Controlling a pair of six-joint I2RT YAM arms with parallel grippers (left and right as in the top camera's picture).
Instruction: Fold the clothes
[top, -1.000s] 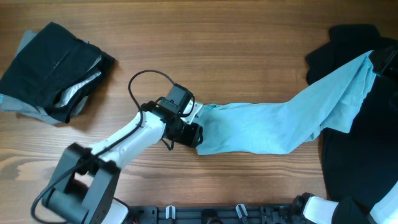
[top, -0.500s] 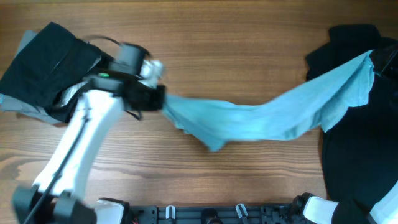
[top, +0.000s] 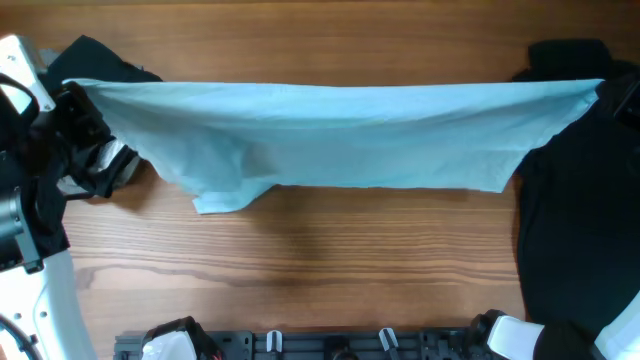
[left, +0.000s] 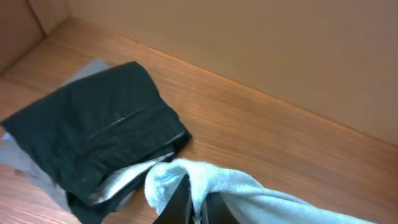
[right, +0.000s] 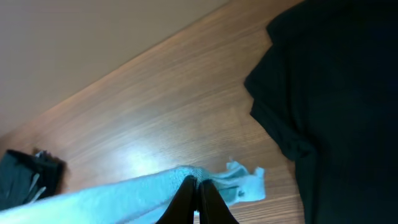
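The blue cloth (top: 330, 135) hangs stretched above the table, so my left gripper needs to go down toward the bare wood beside the folded pile and release the bunched corner.
A light blue cloth (top: 330, 135) hangs stretched across the table, held up at both ends. My left gripper (left: 196, 208) is shut on its left end, and the cloth (left: 177, 177) bunches over the fingertips. That gripper (top: 72, 103) sits high at the table's far left, above the folded pile. My right gripper (right: 198, 200) is shut on the right end, where the cloth (right: 124, 196) drapes off to the left. In the overhead view the right gripper is partly visible at the frame's right edge.
A folded pile of dark and grey clothes (left: 93, 140) lies at the back left, partly hidden under the blue cloth in the overhead view. A black garment (top: 580, 240) spreads over the table's right side, and it (right: 336, 93) lies below the right gripper. Bare wood (top: 330, 260) fills the front middle.
The left gripper has closed on the cloth's loose end, risen and swung far left. The cloth has gone from a slack strip on the table to a wide sheet stretched between both grippers.
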